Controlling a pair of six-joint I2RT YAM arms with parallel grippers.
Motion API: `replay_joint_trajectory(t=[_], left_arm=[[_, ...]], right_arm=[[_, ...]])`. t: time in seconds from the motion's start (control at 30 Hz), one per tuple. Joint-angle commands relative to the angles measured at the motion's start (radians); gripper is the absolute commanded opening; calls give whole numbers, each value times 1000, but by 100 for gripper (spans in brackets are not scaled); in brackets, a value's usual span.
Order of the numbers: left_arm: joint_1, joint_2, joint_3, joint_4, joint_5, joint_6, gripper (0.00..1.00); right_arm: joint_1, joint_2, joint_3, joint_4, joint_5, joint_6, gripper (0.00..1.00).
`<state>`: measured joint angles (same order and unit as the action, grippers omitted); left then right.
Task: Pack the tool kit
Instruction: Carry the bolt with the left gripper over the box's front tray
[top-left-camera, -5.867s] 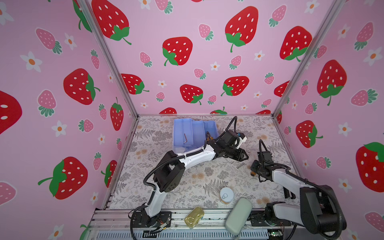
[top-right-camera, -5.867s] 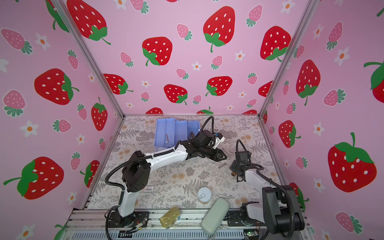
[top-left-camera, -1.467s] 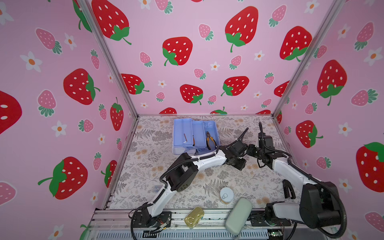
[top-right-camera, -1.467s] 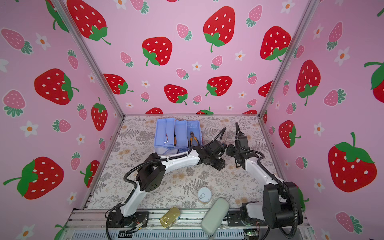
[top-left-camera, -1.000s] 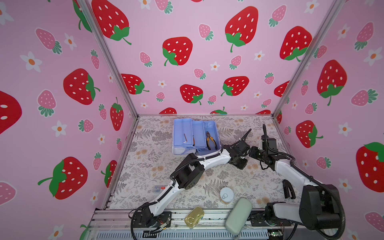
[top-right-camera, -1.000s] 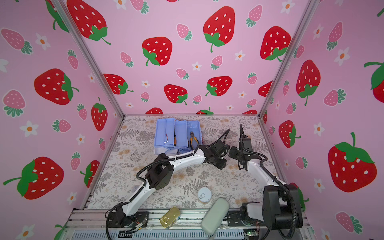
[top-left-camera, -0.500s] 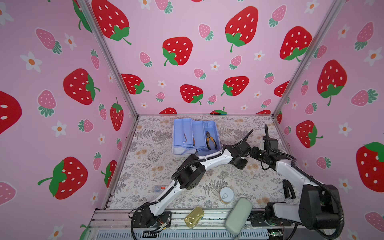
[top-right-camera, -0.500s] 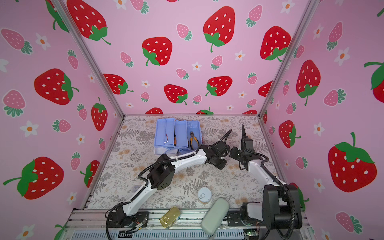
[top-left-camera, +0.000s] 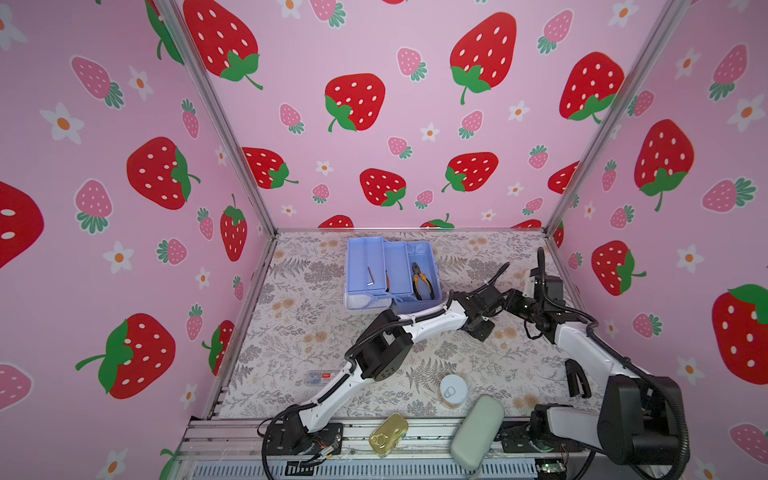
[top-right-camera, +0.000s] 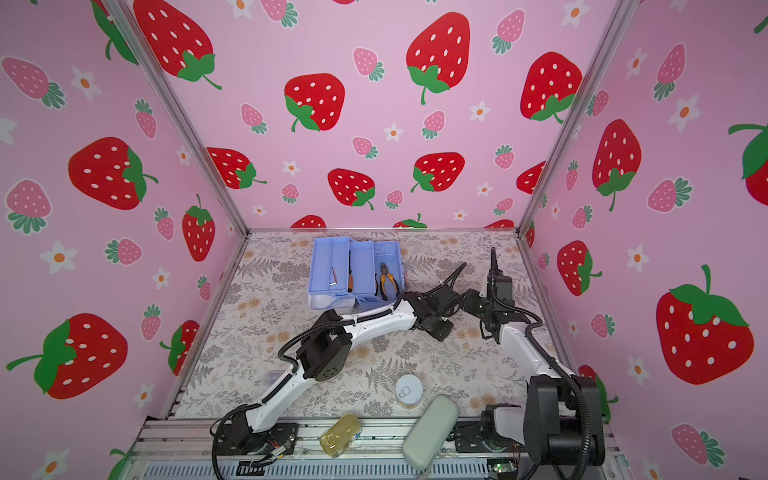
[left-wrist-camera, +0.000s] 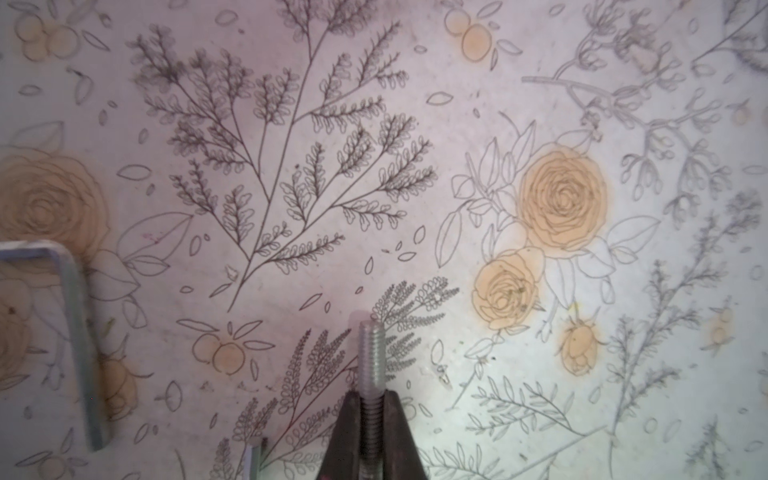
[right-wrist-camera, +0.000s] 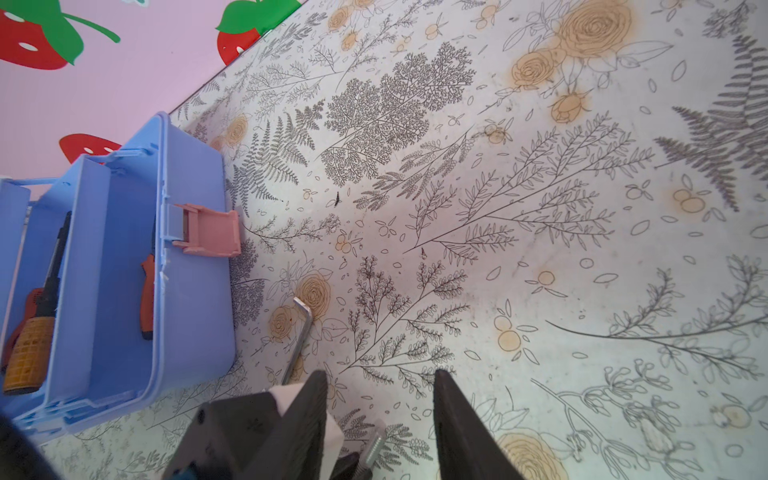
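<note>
I will lift my left gripper next, move it across the tool kit and let go of the bolt over the bare bottom of the hex key's tray, which is past the pliers (top-left-camera: 422, 282) from the gripper.
The tool kit (top-left-camera: 390, 274) (top-right-camera: 355, 272) stands open at the back of the floral mat, blue trays spread, pink latch (right-wrist-camera: 210, 230) hanging out. Pliers (top-left-camera: 422, 282), a hex key (top-left-camera: 370, 276) and a screwdriver (top-right-camera: 350, 272) lie in it. To its right, my left gripper (left-wrist-camera: 371, 399) is shut on a threaded bolt (left-wrist-camera: 372, 357) low over the mat. My right gripper (right-wrist-camera: 378, 378) stands open close beside it, facing the left gripper (top-left-camera: 492, 301), with the bolt's tip (right-wrist-camera: 374, 446) beyond its fingers, clear of them. A second hex key (left-wrist-camera: 75, 332) (right-wrist-camera: 301, 332) lies on the mat near the kit.
Near the front edge stand a white round can (top-left-camera: 453, 390), a gold tin (top-left-camera: 388, 434) and a grey-green oblong case (top-left-camera: 478, 430). A small clear case with a red label (top-left-camera: 322, 377) lies front left by the left arm. Pink walls close in on three sides.
My left gripper's jaws have closed onto the bolt. Both arms have shifted. The pliers, carried by the left gripper several seconds ago, now lie in the kit.
</note>
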<state>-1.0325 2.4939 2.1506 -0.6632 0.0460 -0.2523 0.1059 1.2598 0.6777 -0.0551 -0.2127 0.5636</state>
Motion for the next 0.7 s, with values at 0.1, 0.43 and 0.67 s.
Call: replay_joint_trajectory(t=[0.1, 0.43, 0.67], left_arm=[[45, -193, -91, 59, 165, -64, 0], [307, -609, -496, 335, 236, -250, 0], [485, -759, -664, 370, 200, -290, 0]], right_arm=[[-15, -41, -17, 20, -25, -10, 45], [-18, -37, -53, 77, -65, 14, 45], [-18, 6, -43, 103, -80, 13, 45]])
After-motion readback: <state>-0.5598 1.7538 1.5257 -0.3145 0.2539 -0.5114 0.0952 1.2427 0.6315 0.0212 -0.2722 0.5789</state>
